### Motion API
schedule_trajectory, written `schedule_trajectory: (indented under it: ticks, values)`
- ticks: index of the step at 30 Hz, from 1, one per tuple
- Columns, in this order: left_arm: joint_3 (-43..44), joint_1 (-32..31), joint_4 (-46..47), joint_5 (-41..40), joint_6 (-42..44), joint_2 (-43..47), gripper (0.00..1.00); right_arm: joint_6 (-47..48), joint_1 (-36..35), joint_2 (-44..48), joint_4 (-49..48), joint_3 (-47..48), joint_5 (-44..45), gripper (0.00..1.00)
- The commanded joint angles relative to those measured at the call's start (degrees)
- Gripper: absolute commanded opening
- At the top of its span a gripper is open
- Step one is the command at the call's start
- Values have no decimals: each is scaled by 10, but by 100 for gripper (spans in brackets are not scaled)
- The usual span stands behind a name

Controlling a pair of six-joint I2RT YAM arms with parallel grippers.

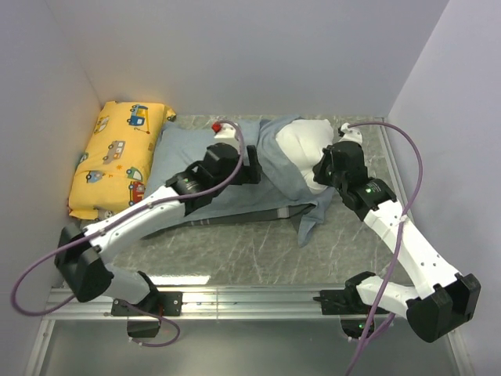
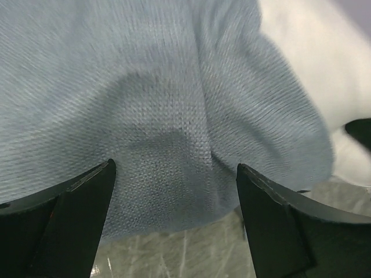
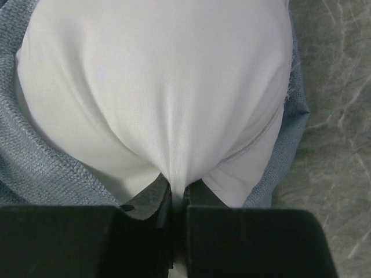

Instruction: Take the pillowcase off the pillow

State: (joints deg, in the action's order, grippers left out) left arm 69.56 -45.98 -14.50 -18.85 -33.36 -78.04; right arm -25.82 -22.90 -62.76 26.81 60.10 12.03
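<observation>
The right gripper pulls up and to the right in the top view next, then releases the pillow (image 1: 304, 147), as bare table by the wall (image 1: 376, 159) lies there.
The pillowcase (image 1: 196, 149) lies across the middle of the table, pale blue-grey side up, with a dark striped edge along its near side. The white pillow (image 1: 304, 147) bulges out of its right end. My right gripper (image 1: 321, 168) is shut on a pinched fold of the pillow (image 3: 162, 87); its jaws (image 3: 177, 190) meet on the white cloth, with pillowcase (image 3: 40, 156) on both sides. My left gripper (image 1: 254, 168) is open over the pillowcase near its opening. In the left wrist view its fingers (image 2: 81, 214) stand wide apart, the gripper (image 2: 174, 191) just above the pillowcase edge (image 2: 162, 116), holding nothing.
A yellow cartoon-car cushion (image 1: 117, 157) leans in the back left corner against the wall. The marbled grey table (image 1: 250, 251) shows in front of the pillowcase. White walls close in the back and both sides. A metal rail (image 1: 250, 301) runs along the near edge.
</observation>
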Motion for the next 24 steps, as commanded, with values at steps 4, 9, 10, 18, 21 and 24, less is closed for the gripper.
schedule_trajectory:
  ticks: [4,9,10,18,21,24]
  values:
    - [41,-15,-13,-57,22,-54,75,21,1,12,-28,59,49,0]
    - [40,-8,-106,-193,-6,-31,9,38,3,11,1,96,85,0]
    - [36,10,-120,-198,-8,-20,7,43,7,11,12,111,100,0]
    - [-41,215,-113,-157,-19,92,0,46,106,27,59,179,62,0]
    - [-50,280,-94,-107,-21,104,1,45,122,36,69,201,45,0]
    - [-50,287,-75,-38,-5,91,0,40,122,52,55,192,-9,0]
